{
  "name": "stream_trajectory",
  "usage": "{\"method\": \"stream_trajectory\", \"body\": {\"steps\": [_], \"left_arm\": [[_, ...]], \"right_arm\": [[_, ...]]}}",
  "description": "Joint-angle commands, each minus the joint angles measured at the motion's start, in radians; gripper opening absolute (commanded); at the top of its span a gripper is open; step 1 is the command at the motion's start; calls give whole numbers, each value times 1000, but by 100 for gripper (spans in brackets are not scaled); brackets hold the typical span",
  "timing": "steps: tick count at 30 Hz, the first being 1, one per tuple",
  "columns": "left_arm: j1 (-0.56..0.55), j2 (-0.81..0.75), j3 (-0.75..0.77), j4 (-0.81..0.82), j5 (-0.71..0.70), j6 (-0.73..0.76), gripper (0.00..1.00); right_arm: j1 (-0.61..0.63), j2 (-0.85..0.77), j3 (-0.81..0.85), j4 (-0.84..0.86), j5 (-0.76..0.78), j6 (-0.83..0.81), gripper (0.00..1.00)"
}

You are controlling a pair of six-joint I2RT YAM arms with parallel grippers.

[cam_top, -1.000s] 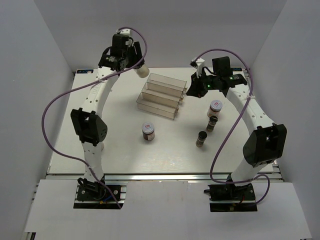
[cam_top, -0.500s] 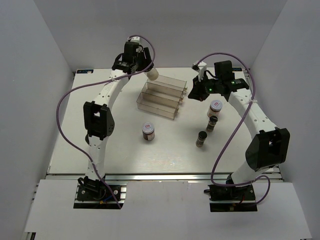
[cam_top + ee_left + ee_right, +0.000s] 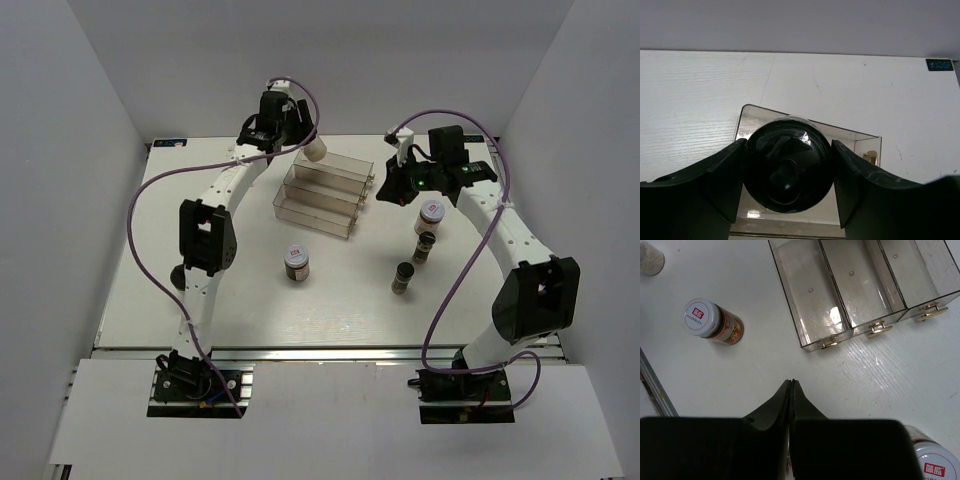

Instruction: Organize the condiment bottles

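The robot's left gripper needs to lower the whitish bottle into the back trough, at the end away from the gold latch.
My left gripper [image 3: 306, 144] is shut on a whitish bottle [image 3: 316, 150] and holds it in the air over the back left end of the clear stepped rack [image 3: 320, 190]. In the left wrist view the bottle's black cap [image 3: 786, 162] fills the space between the fingers [image 3: 720, 180], with the rack's [image 3: 855, 136] end below. My right gripper [image 3: 392, 186] is shut and empty beside the rack's right end; its tips [image 3: 792, 382] hover over bare table. One squat jar [image 3: 296, 262] stands in front of the rack, another [image 3: 432, 211] to the right. Two dark shakers [image 3: 424, 247] [image 3: 402, 277] stand near it.
The right wrist view shows the rack's three empty troughs [image 3: 855, 295], the front jar [image 3: 707, 321], the second jar's lid [image 3: 936, 466] at bottom right, and a whitish bottle [image 3: 650, 257] at the top left edge. White walls enclose the table.
My left arm has swung right with the whitish bottle, from left of the rack to over its back left end. The right arm has barely moved.
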Motion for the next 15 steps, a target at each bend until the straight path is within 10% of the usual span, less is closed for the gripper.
{"method": "stream_trajectory", "body": {"steps": [1,15], "left_arm": [[-4,-21,48,84,-5,-15,0],[-10,36,46,48,-45,44,0]], "right_arm": [[-7,-40,-11,35,-12,9,0],[-16,-32,-17,47,-9,10,0]]}}
